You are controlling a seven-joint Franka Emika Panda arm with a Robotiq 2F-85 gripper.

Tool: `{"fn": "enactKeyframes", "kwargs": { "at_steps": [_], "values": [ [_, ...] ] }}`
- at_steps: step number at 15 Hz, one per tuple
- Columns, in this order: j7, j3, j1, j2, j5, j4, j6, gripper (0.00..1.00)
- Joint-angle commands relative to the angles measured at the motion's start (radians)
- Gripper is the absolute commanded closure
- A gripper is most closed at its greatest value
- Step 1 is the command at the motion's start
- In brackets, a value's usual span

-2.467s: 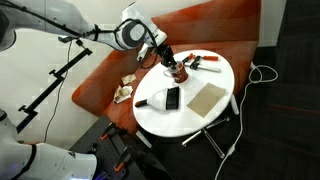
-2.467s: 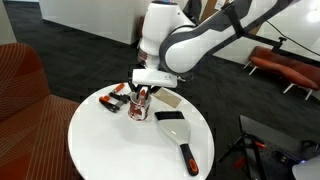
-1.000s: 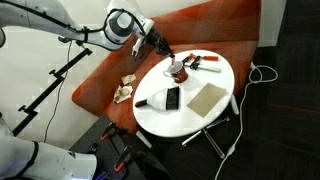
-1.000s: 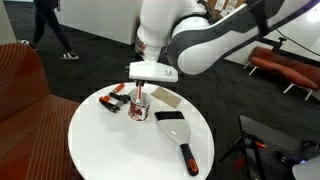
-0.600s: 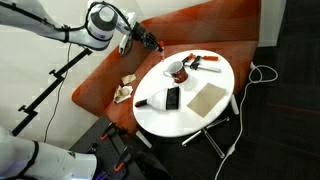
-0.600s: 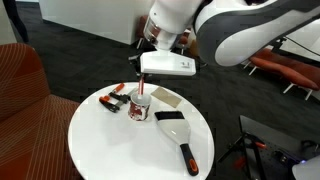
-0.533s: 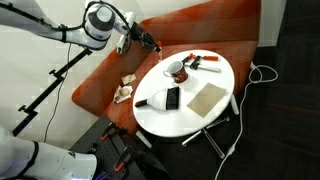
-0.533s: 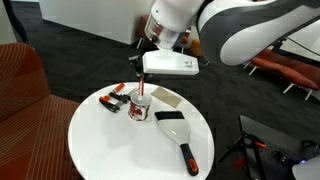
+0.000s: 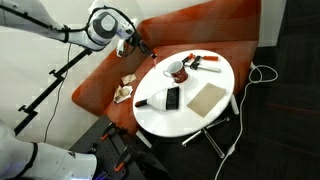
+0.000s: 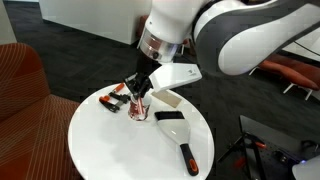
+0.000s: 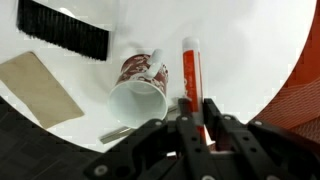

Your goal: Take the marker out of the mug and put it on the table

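Observation:
The red marker [image 11: 190, 65] is out of the mug and table shows beside it, so I will lower my gripper toward that open patch [image 11: 223, 72] and open it next.
The reddish-brown mug [image 9: 176, 70] stands on the oval white table [image 9: 190, 118]; it also shows in an exterior view [image 10: 140, 109]. In the wrist view the mug [image 11: 140, 90] lies below me with its pale inside bare. My gripper [image 11: 198, 102] is shut on the red marker [image 11: 190, 65], which sticks out between the fingers above the table [image 11: 245, 40]. In an exterior view the gripper [image 9: 143, 46] hangs raised near the table's edge on the bench side, apart from the mug. In the other exterior view the gripper [image 10: 138, 86] holds the marker in front of the mug.
A black brush [image 11: 60, 25] and a tan board [image 11: 40, 88] lie on the table, with red tools [image 9: 207, 62]. The red-orange bench [image 9: 105, 85] behind holds small items [image 9: 125, 90]. Cables [image 9: 262, 72] trail on the floor.
The gripper was down at the mug. It has since risen with the marker, drawn away from the mug toward the bench side, and the wrist has turned.

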Motion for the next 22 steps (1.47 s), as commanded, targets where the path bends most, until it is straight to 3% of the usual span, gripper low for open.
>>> {"fn": "enactKeyframes", "kwargs": {
  "at_steps": [1,7,15,17,22],
  "values": [
    [-0.160,0.043,-0.027,0.109,0.080,0.104,-0.048,0.91],
    [-0.344,0.052,-0.017,0.257,0.180,0.262,-0.143,0.91],
    [-0.457,0.057,-0.017,0.369,0.253,0.440,-0.380,0.91],
    [-0.458,0.050,-0.010,0.382,0.244,0.464,-0.404,0.54],
    [-0.460,0.051,-0.012,0.395,0.245,0.495,-0.416,0.18]
  ]
}}
